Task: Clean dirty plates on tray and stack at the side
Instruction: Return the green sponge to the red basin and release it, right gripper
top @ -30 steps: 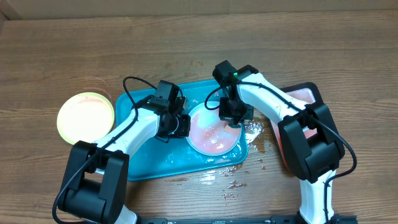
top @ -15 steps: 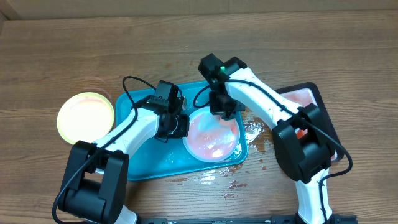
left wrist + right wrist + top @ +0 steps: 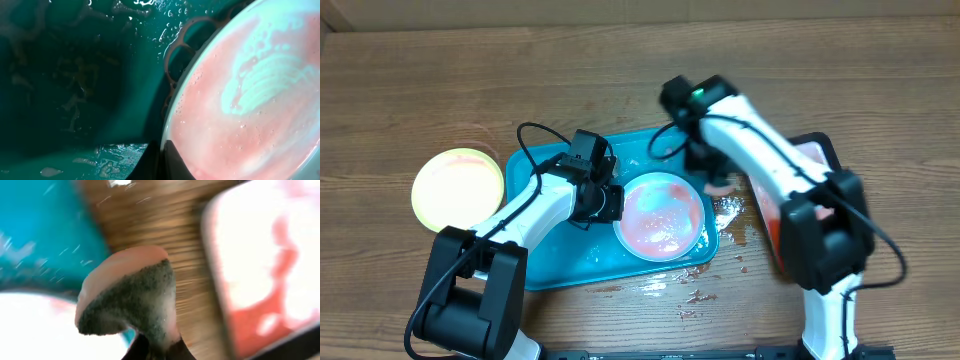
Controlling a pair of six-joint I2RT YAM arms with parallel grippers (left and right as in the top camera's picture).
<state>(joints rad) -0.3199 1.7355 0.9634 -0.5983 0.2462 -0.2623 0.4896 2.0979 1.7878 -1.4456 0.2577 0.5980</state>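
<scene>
My right gripper should next swing the sponge across over the black tray and then lower the sponge into the red liquid (image 3: pixel 270 275).
A pale blue-white plate (image 3: pixel 662 215) smeared pink lies at the right end of the turquoise tray (image 3: pixel 545 165). My left gripper (image 3: pixel 611 204) is shut on its left rim; in the left wrist view the dark fingers (image 3: pixel 172 162) pinch the plate (image 3: pixel 245 100) edge above the wet tray (image 3: pixel 75 75). My right gripper (image 3: pixel 712 178) hovers by the tray's right edge, shut on a pink-stained sponge (image 3: pixel 132 287) with a dark scouring face. A yellow-green plate (image 3: pixel 457 187) sits on the table left of the tray.
A black tray of red liquid (image 3: pixel 810 152) stands on the right, partly under the right arm, blurred in the right wrist view (image 3: pixel 265 255). Red drips and water spots (image 3: pixel 705 290) mark the wood in front of the turquoise tray.
The right arm lifted the sponge off the plate and shifted it a little right to the tray's edge. The left gripper and plate held still.
</scene>
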